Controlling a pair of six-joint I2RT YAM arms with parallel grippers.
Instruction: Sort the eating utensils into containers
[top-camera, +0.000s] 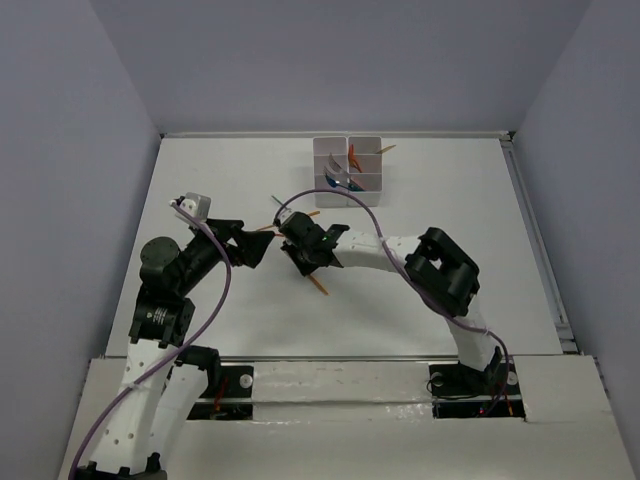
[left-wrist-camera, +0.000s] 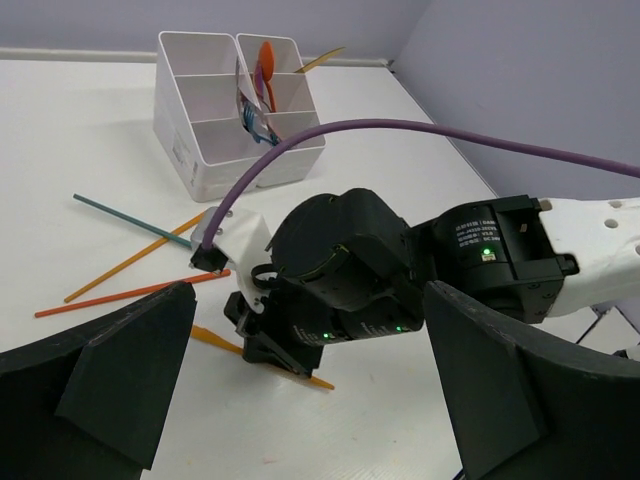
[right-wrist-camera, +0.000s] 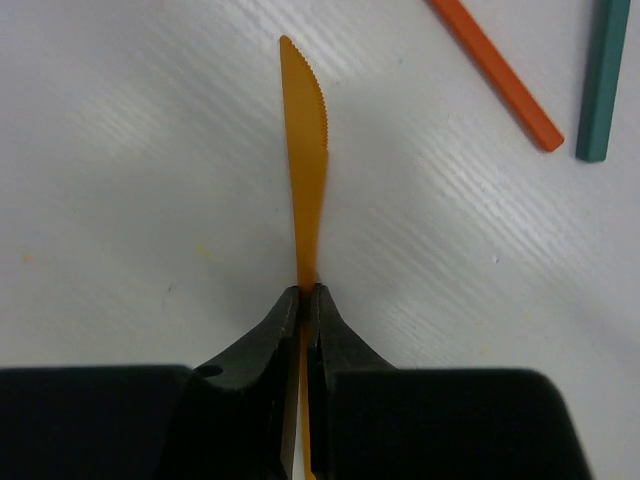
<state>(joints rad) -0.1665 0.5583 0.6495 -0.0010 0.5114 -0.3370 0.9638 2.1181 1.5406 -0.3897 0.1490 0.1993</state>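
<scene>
My right gripper should lift the orange knife outward next, tilting up, to release it in the bins' far section, where a utensil of a similar color already leans.
My right gripper is shut on an orange plastic knife that lies flat on the white table, its serrated blade pointing away from the jaws. In the top view the right gripper is mid-table, with the knife's end sticking out in front of it. My left gripper is open and empty just to its left; its wrist view shows the right gripper on the knife. The white containers stand at the back, with an orange spoon and other utensils in them.
A teal stick and two orange sticks lie loose on the table left of the right gripper, in front of the bins. The ends of an orange stick and the teal stick show in the right wrist view. A purple cable arcs over the right arm.
</scene>
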